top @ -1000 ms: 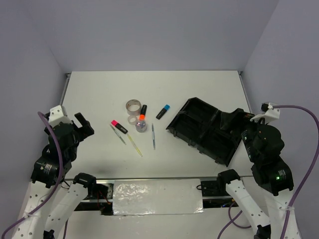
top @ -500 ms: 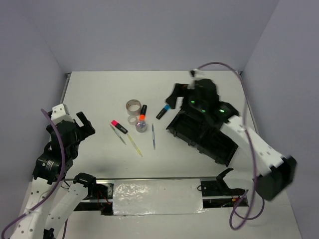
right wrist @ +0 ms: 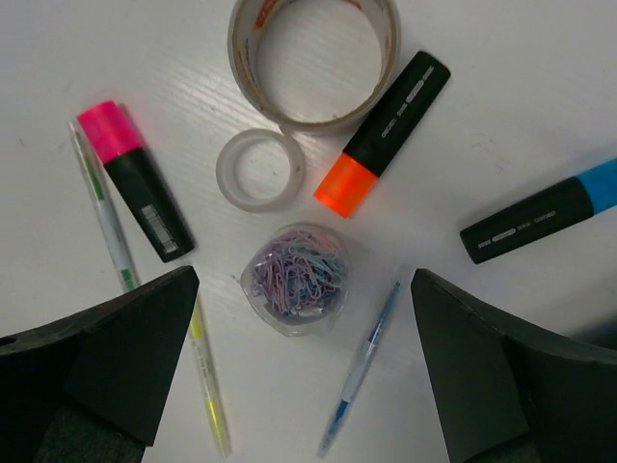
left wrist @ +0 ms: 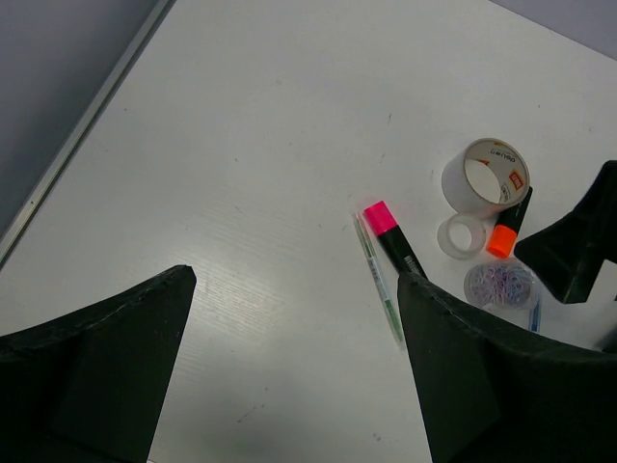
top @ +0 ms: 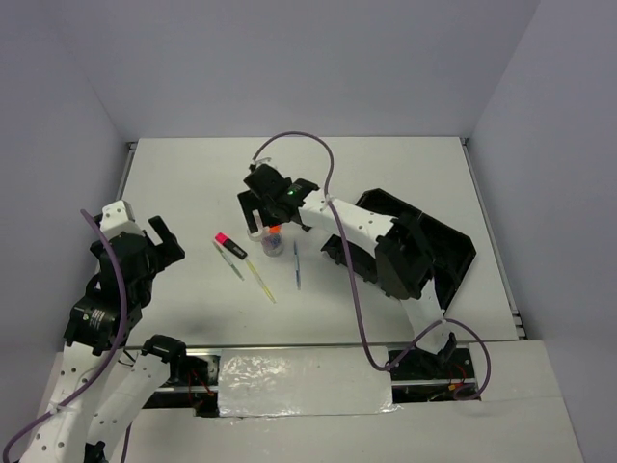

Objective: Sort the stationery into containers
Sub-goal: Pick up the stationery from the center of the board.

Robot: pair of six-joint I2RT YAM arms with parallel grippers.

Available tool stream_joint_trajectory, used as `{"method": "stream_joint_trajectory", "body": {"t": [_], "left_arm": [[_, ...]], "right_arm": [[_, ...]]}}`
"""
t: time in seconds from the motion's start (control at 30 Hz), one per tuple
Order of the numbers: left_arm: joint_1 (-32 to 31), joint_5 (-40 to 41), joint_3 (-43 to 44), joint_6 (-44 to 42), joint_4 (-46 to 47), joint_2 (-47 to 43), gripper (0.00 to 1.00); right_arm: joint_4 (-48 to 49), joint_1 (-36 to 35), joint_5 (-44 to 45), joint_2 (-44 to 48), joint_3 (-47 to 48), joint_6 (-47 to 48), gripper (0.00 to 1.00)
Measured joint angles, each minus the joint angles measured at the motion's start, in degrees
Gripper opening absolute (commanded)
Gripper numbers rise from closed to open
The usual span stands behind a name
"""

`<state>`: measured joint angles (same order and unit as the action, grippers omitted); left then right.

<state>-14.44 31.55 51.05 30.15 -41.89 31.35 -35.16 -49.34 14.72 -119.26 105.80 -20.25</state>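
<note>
My right gripper will next go down and ease back around the clear tub of paper clips. The tub sits below and back of it, framed by its open fingers.
My right gripper point(top: 265, 216) is open and empty, hovering over the stationery cluster. Between its fingers point(right wrist: 96, 367) the right wrist view shows a clear tub of paper clips point(right wrist: 294, 278), a blue pen point(right wrist: 362, 371) and a yellow pen point(right wrist: 207, 386). Above them lie a large tape roll point(right wrist: 313, 58), a small tape roll point(right wrist: 258, 171), an orange-capped highlighter point(right wrist: 386, 130), a pink-capped one point(right wrist: 135, 178), a blue-capped one point(right wrist: 540, 212) and a green pen point(right wrist: 101, 212). The black organizer tray point(top: 439, 241) lies to the right. My left gripper point(top: 166, 243) is open and empty, left of the pink highlighter point(left wrist: 390, 236).
The right arm point(top: 357, 224) reaches across the tray's left part and hides the large tape roll in the top view. The table's left edge rail point(left wrist: 87, 125) runs near my left gripper. Grey walls enclose the table on three sides.
The right arm has swung from beside the tray across to the left and now hovers over the stationery cluster. The left arm has hardly moved.
</note>
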Motion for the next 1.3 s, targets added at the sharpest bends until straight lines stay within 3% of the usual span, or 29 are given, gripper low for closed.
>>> {"method": "stream_joint_trajectory", "body": {"t": [1.1, 1.17, 1.27, 1.3], "left_arm": [[0.0, -2.4, 0.0, -0.2, 0.4, 0.0, 0.99], [0.0, -2.5, 0.0, -0.3, 0.4, 0.0, 0.99], [0.0, -2.7, 0.0, -0.3, 0.4, 0.0, 0.99], [0.0, -2.8, 0.0, -0.3, 0.4, 0.0, 0.99]], "right_arm": [[1.4, -1.0, -4.8, -7.1, -3.2, 0.4, 0.88], [1.1, -1.1, -4.5, -8.3, -3.2, 0.7, 0.66], [1.2, -1.3, -4.1, -8.8, -3.2, 0.6, 0.44], [1.4, -1.4, -4.0, -8.7, -3.2, 0.7, 0.42]]}}
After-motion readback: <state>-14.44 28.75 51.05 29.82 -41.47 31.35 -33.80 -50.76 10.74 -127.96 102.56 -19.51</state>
